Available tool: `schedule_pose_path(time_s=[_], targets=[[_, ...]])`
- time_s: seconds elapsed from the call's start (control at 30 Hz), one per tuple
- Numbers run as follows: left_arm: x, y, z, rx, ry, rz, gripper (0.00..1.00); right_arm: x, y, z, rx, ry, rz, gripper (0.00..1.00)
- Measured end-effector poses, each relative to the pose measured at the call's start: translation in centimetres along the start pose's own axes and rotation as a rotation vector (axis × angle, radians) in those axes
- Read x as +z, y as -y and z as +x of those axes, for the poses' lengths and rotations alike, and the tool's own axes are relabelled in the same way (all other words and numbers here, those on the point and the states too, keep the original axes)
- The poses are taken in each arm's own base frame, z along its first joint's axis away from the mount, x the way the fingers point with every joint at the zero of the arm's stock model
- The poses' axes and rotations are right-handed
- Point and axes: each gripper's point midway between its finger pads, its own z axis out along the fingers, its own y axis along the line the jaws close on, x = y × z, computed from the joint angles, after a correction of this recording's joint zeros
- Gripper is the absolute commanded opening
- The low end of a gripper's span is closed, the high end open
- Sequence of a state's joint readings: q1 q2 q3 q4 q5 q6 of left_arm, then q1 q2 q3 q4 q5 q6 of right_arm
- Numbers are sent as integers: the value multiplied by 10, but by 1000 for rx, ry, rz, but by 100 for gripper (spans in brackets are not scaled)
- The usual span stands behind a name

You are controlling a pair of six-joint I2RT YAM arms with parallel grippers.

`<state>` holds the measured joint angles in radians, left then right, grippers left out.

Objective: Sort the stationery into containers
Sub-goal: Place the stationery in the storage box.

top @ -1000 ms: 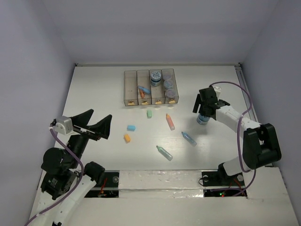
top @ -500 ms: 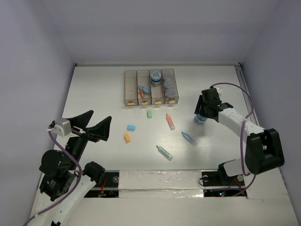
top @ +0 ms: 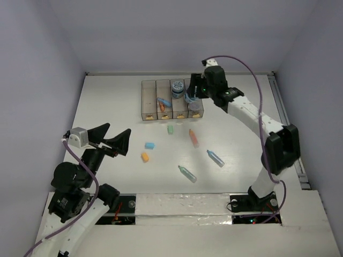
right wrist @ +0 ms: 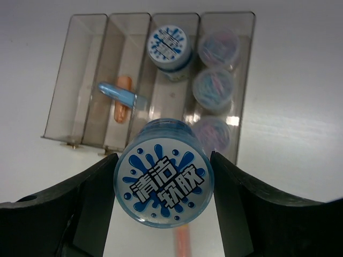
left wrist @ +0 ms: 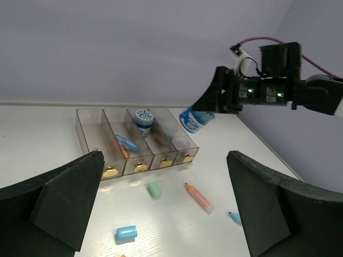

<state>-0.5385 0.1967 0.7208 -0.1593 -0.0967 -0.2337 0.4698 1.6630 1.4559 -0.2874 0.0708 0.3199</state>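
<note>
The third bin has a matching jar standing in it and its near end is free, so my right gripper will next move over that end, go down and open.
My right gripper [top: 191, 96] is shut on a round jar [right wrist: 163, 180] with a blue splash label and holds it in the air over the near end of the containers [top: 147, 101], by the two right bins. Another jar [right wrist: 169, 47] stands in the third bin. Three jars [right wrist: 216, 84] fill the fourth, and a blue marker [right wrist: 119, 94] lies across an orange one in the second. My left gripper [top: 110, 142] hangs open at the left, holding nothing. Loose on the table lie a green eraser [top: 170, 129], blue eraser [top: 149, 145] and orange eraser [top: 144, 157].
An orange-pink marker [top: 193, 138], a blue marker [top: 215, 157] and a teal marker [top: 187, 173] lie on the white table between the bins and the arm bases. Walls close in the table at the back and both sides.
The right gripper closed on the jar at the right of the table, lifted it, and carried it back and left to above the bins. The left arm shifted only slightly.
</note>
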Motion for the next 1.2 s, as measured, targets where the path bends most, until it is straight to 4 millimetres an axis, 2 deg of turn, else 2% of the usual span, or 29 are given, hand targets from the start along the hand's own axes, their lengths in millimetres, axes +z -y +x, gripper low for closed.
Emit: schedule_pose_path(time_s=[0.07,0.17,0.27,0.37,0.43,0.7,1.03,1.13,1.17,1.2], targets=[[3,-2,2,5,-10,-13,99,23,-17,-2,-37,1,-28,38],[6,-6,5,10,-20,-31,99,61,-34,7,-86,-33,-46,38],[8,-9,6,14,-23,-46,99,93,-42,23,-118,-70,-60,38],[10,-10,8,16,-32,-52,99,110,-40,38,-140,-108,-52,38],[12,-10,10,18,-40,-52,99,116,-38,44,-152,-129,-45,38],[15,-12,13,22,-52,-61,99,120,-35,35,-183,-110,-24,38],[15,-13,13,23,-51,-65,99,129,-27,53,-208,-146,17,41],[15,-13,13,23,-51,-65,99,128,-28,53,-217,-144,23,50],[15,-13,13,23,-51,-65,99,128,-29,53,-220,-144,25,61],[15,-13,13,23,-51,-65,99,128,-29,54,-223,-143,26,67]])
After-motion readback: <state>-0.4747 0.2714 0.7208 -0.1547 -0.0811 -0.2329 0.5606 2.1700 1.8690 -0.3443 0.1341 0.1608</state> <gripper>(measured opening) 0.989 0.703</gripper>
